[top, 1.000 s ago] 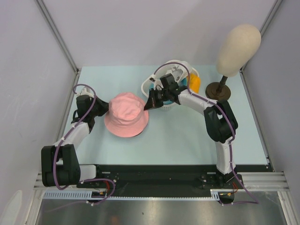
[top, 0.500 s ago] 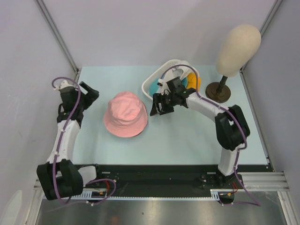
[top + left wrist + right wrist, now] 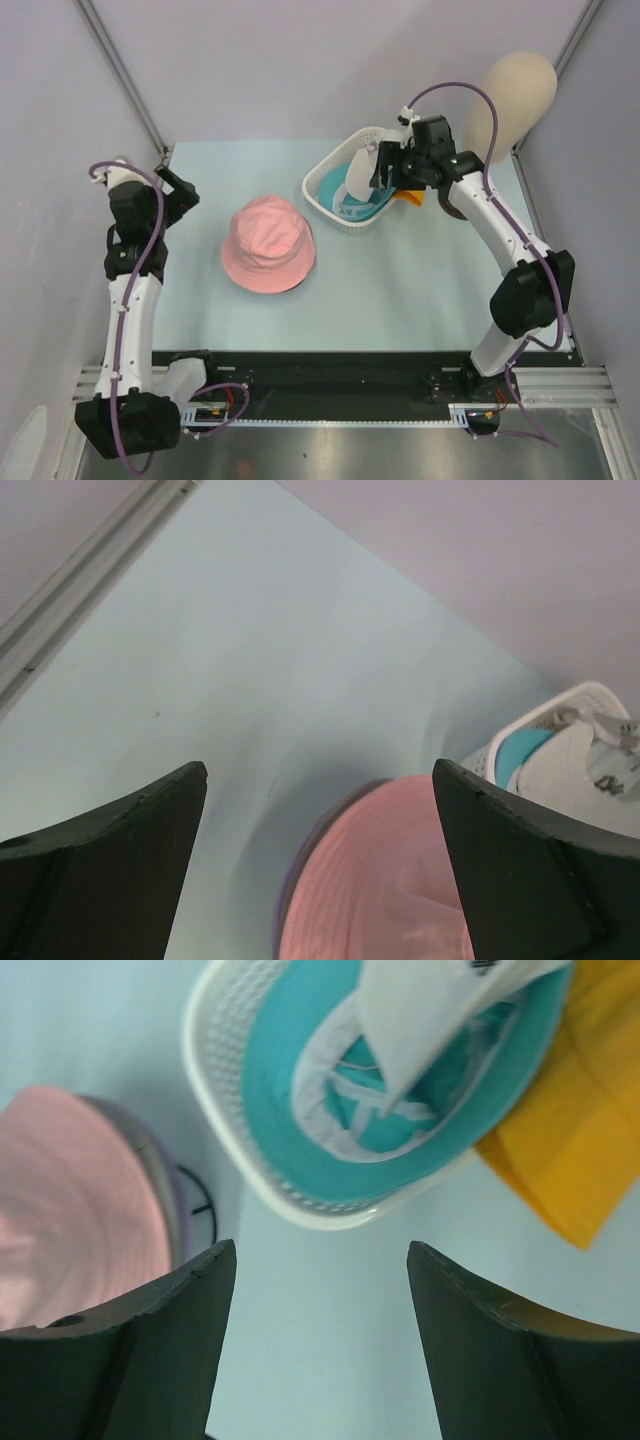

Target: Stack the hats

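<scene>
The near tip of the white cap [image 3: 362,175] [image 3: 395,1092] sticks out over the teal hat. My right gripper should next go down toward the basket and close on that tip.
The pink hat [image 3: 268,243] lies crown up at the table's middle left, on top of a lavender hat whose rim [image 3: 290,880] peeks out beneath it. A teal hat [image 3: 332,186] sits in the white basket [image 3: 318,172] under a white cap [image 3: 362,175]. An orange hat [image 3: 411,196] pokes out beside the basket's right side. My left gripper [image 3: 180,190] hangs open to the left of the pink hat, holding nothing. Above the basket, my right gripper [image 3: 385,170] is also open with nothing between its fingers. In the wrist views the left gripper [image 3: 320,770] and right gripper [image 3: 320,1247] stand wide apart.
A beige mannequin head [image 3: 510,95] on a dark stand [image 3: 466,192] rises at the back right, close behind my right arm. Grey walls close in the table at the left, back and right.
Both grippers have let go of the pink hat's brim and opened. The left arm pulled back to the left; the right arm swung back and right over the basket. The pink hat stayed put.
</scene>
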